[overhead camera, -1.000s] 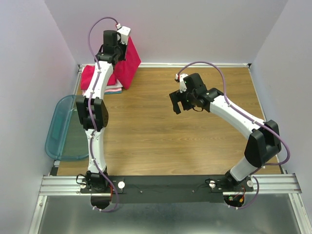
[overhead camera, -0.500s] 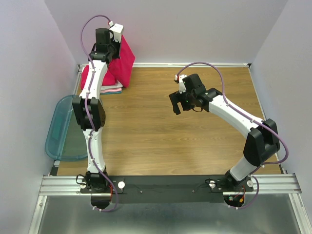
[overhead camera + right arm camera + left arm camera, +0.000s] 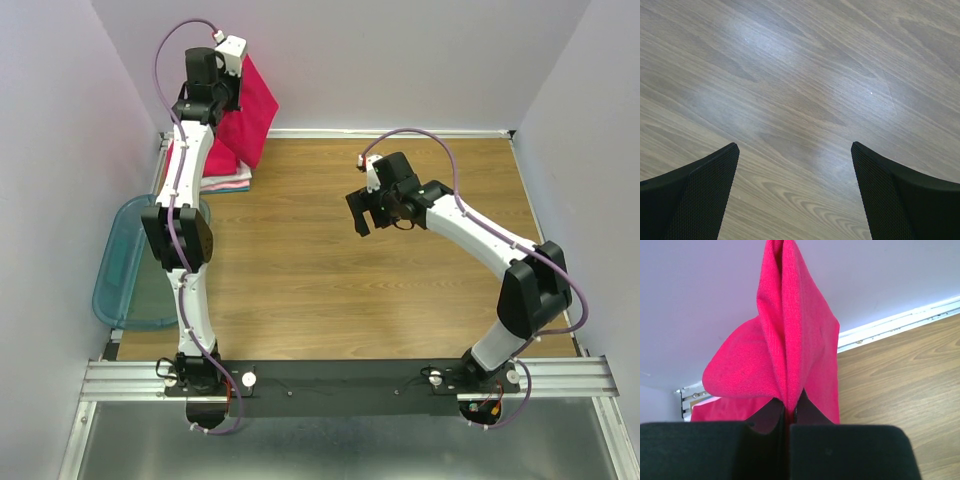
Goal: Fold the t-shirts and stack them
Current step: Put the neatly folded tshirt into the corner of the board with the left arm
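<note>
My left gripper lowers the hanging t-shirt toward the nearby side wall, over the stack's far corner (image 3: 174, 150) (image 3: 703, 410), next, since the t-shirt sticks out past the stack.
My left gripper (image 3: 222, 78) is raised high at the back left and is shut on a bright red-pink t-shirt (image 3: 255, 115), which hangs down from it against the back wall. The left wrist view shows that t-shirt (image 3: 790, 350) pinched in a fold between the black jaws of the left gripper (image 3: 789, 412). Below the hanging cloth, a stack of folded t-shirts (image 3: 228, 172), red-pink on top with white and pale layers under it, lies in the table's back left corner. My right gripper (image 3: 364, 212) hovers open over the bare middle of the table, and its open fingers (image 3: 700, 195) frame only wood.
A translucent teal plastic bin (image 3: 122, 262) sits on the table, at its left edge. The wooden table (image 3: 400, 290) is walled in at the back and on both sides. A black base rail (image 3: 340, 385) runs along the near edge.
My left arm has swung further left and up, carrying the red-pink t-shirt with it over the stack. The right arm has stayed where it was.
</note>
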